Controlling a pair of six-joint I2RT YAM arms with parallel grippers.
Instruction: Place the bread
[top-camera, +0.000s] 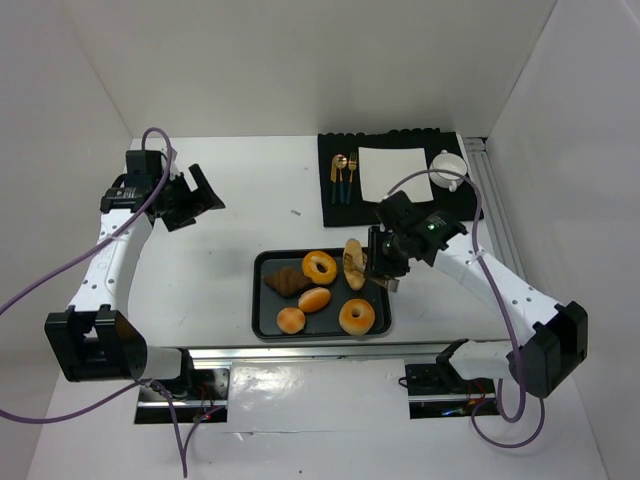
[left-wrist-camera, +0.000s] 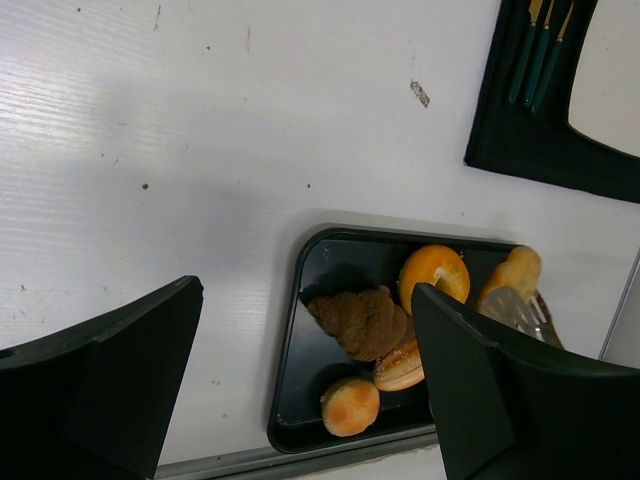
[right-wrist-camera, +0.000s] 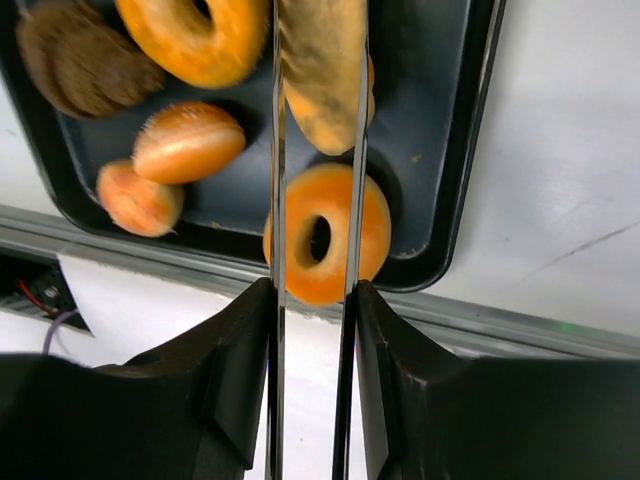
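My right gripper moves outward over the white plate's side by the white cup next and releases the bread there, since that side lies outward of it.
A long pale bread roll (top-camera: 353, 263) is at the right part of the black tray (top-camera: 262, 322), held between the blades of metal tongs (right-wrist-camera: 277, 200). My right gripper (top-camera: 385, 262) is shut on these tongs. In the right wrist view the roll (right-wrist-camera: 322, 70) sits between the blades above the tray (right-wrist-camera: 430, 120), and I cannot tell whether it touches the tray. My right gripper (right-wrist-camera: 313, 295) clamps both blades. My left gripper (top-camera: 195, 195) is open and empty, far left above the table. In its wrist view its fingers (left-wrist-camera: 110, 380) frame the tray (left-wrist-camera: 300, 380).
The tray also holds a ring doughnut (top-camera: 320, 267), a second ring (top-camera: 357, 316), a brown twisted pastry (top-camera: 287, 281), an oval bun (top-camera: 314, 299) and a round bun (top-camera: 291, 320). A black mat (top-camera: 400, 215) at the back holds a white plate (top-camera: 395, 172), cutlery (top-camera: 344, 178) and a white cup (top-camera: 450, 168).
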